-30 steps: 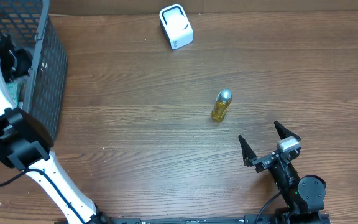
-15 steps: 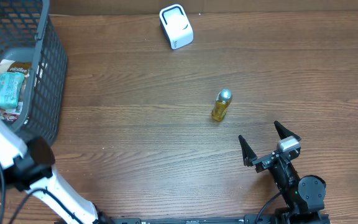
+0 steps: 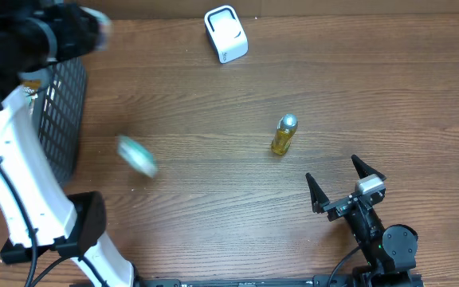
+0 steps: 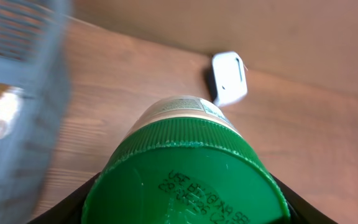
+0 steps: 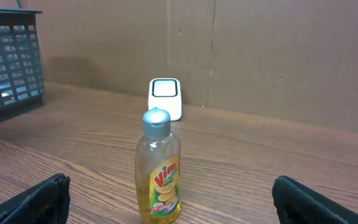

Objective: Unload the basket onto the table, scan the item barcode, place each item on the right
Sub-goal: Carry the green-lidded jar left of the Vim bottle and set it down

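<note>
The jar swings away from the basket with my left gripper next and goes down to stand on bare table beside the Vim bottle, on the scanner's near side.
In the left wrist view my left gripper (image 4: 182, 208) is shut on a jar (image 4: 185, 180) with a green ribbed lid and a pale label; its black fingers (image 4: 73, 202) press both sides of the lid. The white barcode scanner (image 4: 229, 78) stands ahead and to the right of the jar, by the back wall (image 3: 225, 33). Overhead, the left arm (image 3: 22, 48) is motion-blurred over the basket, and a blurred green-white smear (image 3: 138, 155) shows right of the basket. My right gripper (image 3: 345, 187) is held open above the table; a yellow Vim bottle (image 5: 160, 168) stands upright ahead of it.
A dark mesh basket (image 3: 58, 119) stands at the table's left edge, also seen in the left wrist view (image 4: 17, 93). The Vim bottle (image 3: 284, 134) is mid-table, between the right gripper and the scanner (image 5: 165, 96). A cardboard wall runs along the back.
The left arm has come up out of the basket and swung across it, now blurred. A green-white smear has appeared right of the basket. The right arm and bottle have not moved.
</note>
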